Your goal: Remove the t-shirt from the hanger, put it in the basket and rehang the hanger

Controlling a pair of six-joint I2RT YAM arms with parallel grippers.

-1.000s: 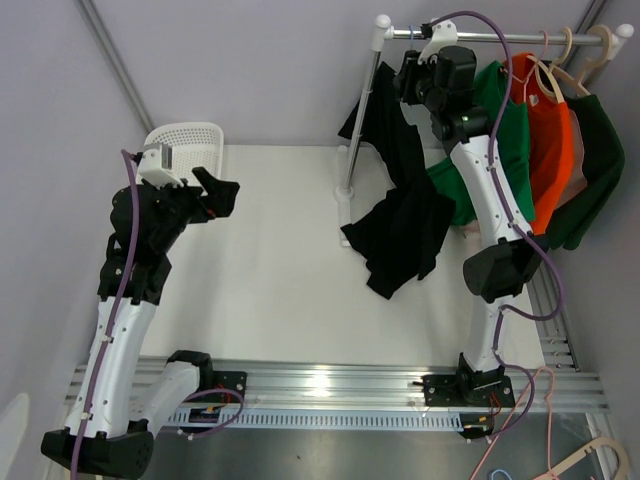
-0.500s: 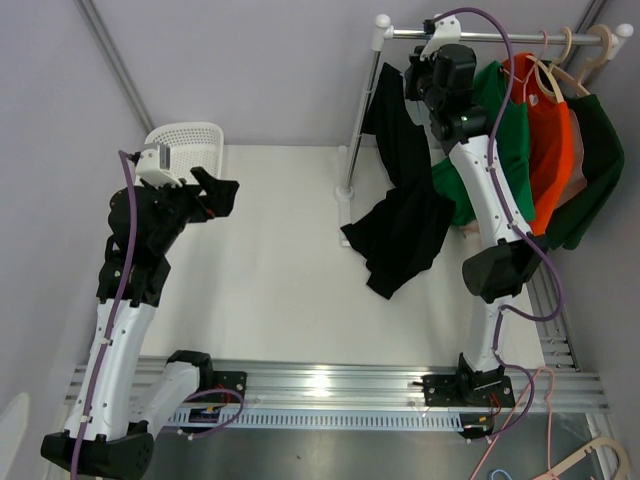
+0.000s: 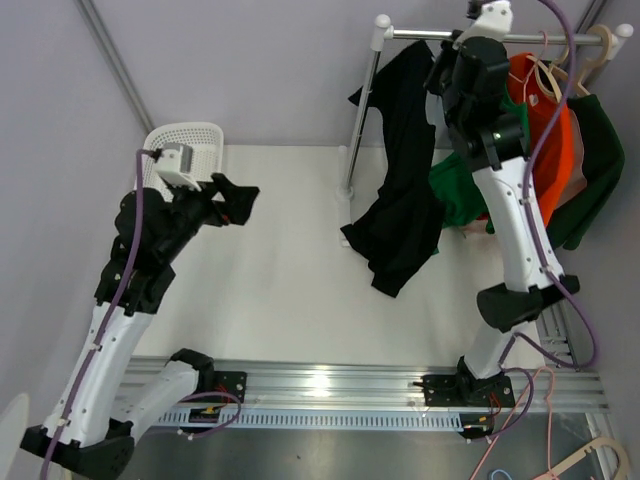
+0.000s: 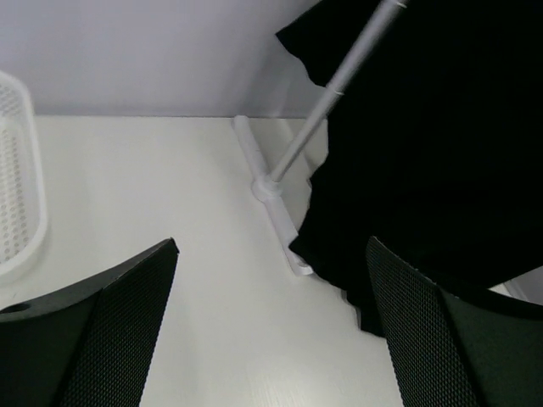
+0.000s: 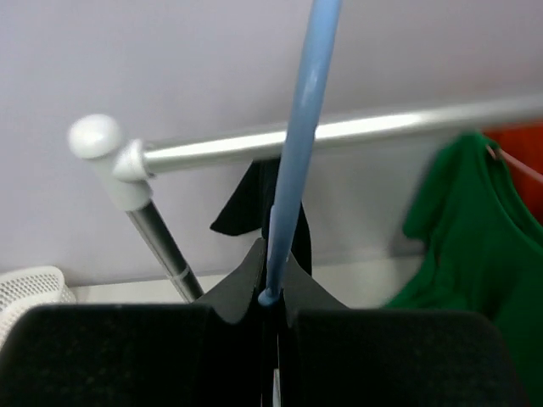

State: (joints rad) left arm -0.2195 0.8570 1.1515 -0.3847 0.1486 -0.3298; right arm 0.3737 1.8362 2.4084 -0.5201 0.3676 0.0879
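Note:
The black t-shirt's near lower edge (image 3: 386, 280) (image 4: 366, 312) hangs free while my right gripper holds the hanger. My left gripper swings back and turns onto that edge next.
The black t-shirt (image 3: 405, 190) hangs from a light blue hanger (image 5: 297, 153), its lower part trailing down onto the table. My right gripper (image 5: 271, 288) is shut on the blue hanger's thin end, just below the clothes rail (image 5: 339, 131). In the top view the right gripper (image 3: 443, 62) is high up at the rail's left end, with the shirt draped to its left. My left gripper (image 3: 238, 203) hovers open over the table's left half, well apart from the shirt. In its own view the left gripper (image 4: 271, 244) holds nothing, and the t-shirt (image 4: 424, 153) fills the upper right.
A white basket (image 3: 185, 140) stands at the back left. The rack's upright post (image 4: 331, 93) rises from a white foot (image 4: 271, 203) on the table. Green (image 3: 505, 110), orange (image 3: 550, 130) and dark green (image 3: 595, 170) garments hang further right on the rail (image 3: 540, 37).
My right gripper has shut on the hanger and risen toward the rail, lifting the shirt's top. My left arm has reached a little to the right, toward the shirt.

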